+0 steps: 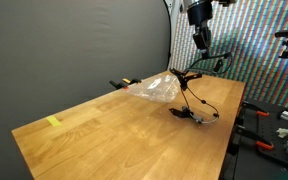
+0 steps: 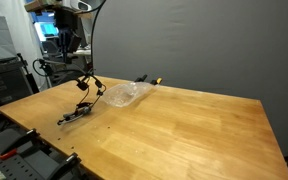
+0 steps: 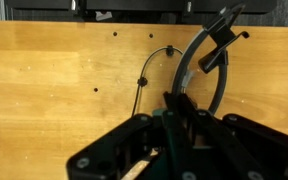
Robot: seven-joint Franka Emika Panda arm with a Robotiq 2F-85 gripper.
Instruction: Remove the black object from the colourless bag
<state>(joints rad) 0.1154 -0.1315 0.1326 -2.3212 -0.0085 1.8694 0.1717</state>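
Observation:
My gripper holds the headset (image 2: 85, 82), which hangs outside, so I will move it toward the colourless bag (image 1: 156, 90) next and lower it beside the bag.
The black object is a headset with a thin cable (image 1: 188, 78). It hangs from my gripper (image 1: 200, 40) above the wooden table, and its cable end (image 1: 196, 116) rests on the tabletop. The colourless bag (image 1: 156, 90) lies crumpled on the table just beside the hanging headset. Both exterior views show this: gripper (image 2: 70, 47), headset (image 2: 85, 82), bag (image 2: 124, 95). In the wrist view my gripper (image 3: 179, 118) is shut on the headset's curved band (image 3: 210, 55). I cannot tell whether any part still touches the bag's mouth.
A small orange and black item (image 1: 121, 83) lies behind the bag near the table's back edge. A yellow tape strip (image 1: 54, 122) sits on the table. Clamps and tools (image 1: 262, 146) stand past the table's edge. Equipment racks (image 2: 4, 80) stand beside the table.

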